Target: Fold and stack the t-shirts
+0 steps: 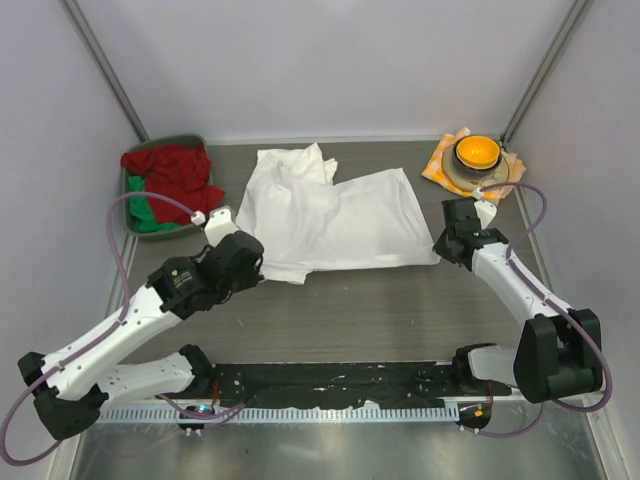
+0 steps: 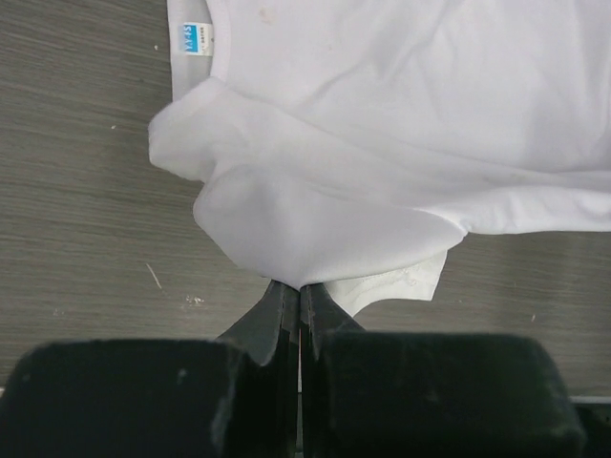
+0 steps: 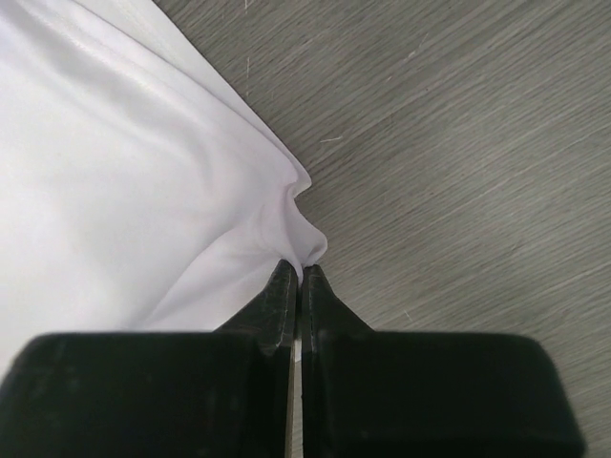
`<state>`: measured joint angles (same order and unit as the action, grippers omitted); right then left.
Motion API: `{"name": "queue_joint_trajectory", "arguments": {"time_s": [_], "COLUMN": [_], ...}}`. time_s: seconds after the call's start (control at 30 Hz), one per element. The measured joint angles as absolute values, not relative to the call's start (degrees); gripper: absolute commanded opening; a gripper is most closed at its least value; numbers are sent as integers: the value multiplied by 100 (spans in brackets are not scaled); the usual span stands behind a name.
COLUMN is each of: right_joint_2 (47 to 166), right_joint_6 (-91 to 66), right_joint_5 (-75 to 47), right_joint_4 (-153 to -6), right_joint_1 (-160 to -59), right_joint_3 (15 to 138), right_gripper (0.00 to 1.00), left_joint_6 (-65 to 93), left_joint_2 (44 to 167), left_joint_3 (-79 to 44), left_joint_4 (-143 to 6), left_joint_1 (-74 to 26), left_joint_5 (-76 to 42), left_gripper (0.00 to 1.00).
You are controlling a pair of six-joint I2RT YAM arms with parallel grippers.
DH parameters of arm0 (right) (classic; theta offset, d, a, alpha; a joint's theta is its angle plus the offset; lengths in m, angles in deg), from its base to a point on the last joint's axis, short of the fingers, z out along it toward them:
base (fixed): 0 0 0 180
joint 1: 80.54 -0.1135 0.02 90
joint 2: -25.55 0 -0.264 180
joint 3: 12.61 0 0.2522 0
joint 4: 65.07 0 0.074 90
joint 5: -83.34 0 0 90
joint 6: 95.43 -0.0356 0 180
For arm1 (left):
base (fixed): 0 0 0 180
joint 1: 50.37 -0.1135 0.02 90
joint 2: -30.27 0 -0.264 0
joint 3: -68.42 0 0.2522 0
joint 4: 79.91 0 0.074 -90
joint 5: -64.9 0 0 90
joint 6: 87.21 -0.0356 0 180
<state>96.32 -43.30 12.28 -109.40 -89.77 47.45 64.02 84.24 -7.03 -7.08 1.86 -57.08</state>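
The robot's right gripper will move the pinched corner outward, slightly toward the middle of the shirt, because the cloth beyond the held near edge [image 1: 387, 207] [image 3: 94, 143] lies flat for a fold.
A white t-shirt [image 1: 330, 215] lies partly folded and rumpled in the middle of the table. My left gripper [image 1: 258, 262] is shut on its near left edge; in the left wrist view the cloth [image 2: 382, 143] bunches into the closed fingertips [image 2: 300, 288], and a small blue neck label [image 2: 193, 38] shows at the top left. My right gripper [image 1: 441, 247] is shut on the shirt's near right corner; in the right wrist view the white fabric [image 3: 124, 181] is pinched between the tips [image 3: 301, 270]. No second t-shirt shows.
A green-grey bin [image 1: 160, 225] at the back left holds red and green cloths [image 1: 172, 175]. At the back right an orange bowl [image 1: 476, 152] sits in a dish on an orange-and-white checked cloth [image 1: 438, 166]. A black rail [image 1: 330, 385] runs along the near edge.
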Motion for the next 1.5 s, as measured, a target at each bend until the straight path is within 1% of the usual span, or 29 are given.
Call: {"name": "queue_joint_trajectory", "arguments": {"time_s": [0.33,0.47,0.9,1.23,1.5], "right_joint_2": [10145,10405,11179,11959,12425], "right_joint_6": [-4334,-4339,-4341,-4354,-4409], "right_joint_5": [1123,1079,975,966,918], "right_joint_4": [-10735,-10628,-10516,-10396,-10306], "right_joint_1": [-8956,-8936,-8932,-8932,-8932], "right_joint_3": [5040,5174,5714,6166,6361], "right_gripper": [1,1,1,1,1], "left_joint_6": [5390,5134,4874,4876,4874], "left_joint_2": [8984,9089,9729,9749,9749], "left_joint_3": [-388,-393,-458,-358,-224], "left_joint_4": [-1891,-2162,-2529,-2708,-2767], "left_joint_1": [-1486,-1884,-2074,-2286,-2673], "left_joint_5": [-4607,-4329,-3853,-3798,-3711], "left_gripper": [0,0,0,0,0]}}
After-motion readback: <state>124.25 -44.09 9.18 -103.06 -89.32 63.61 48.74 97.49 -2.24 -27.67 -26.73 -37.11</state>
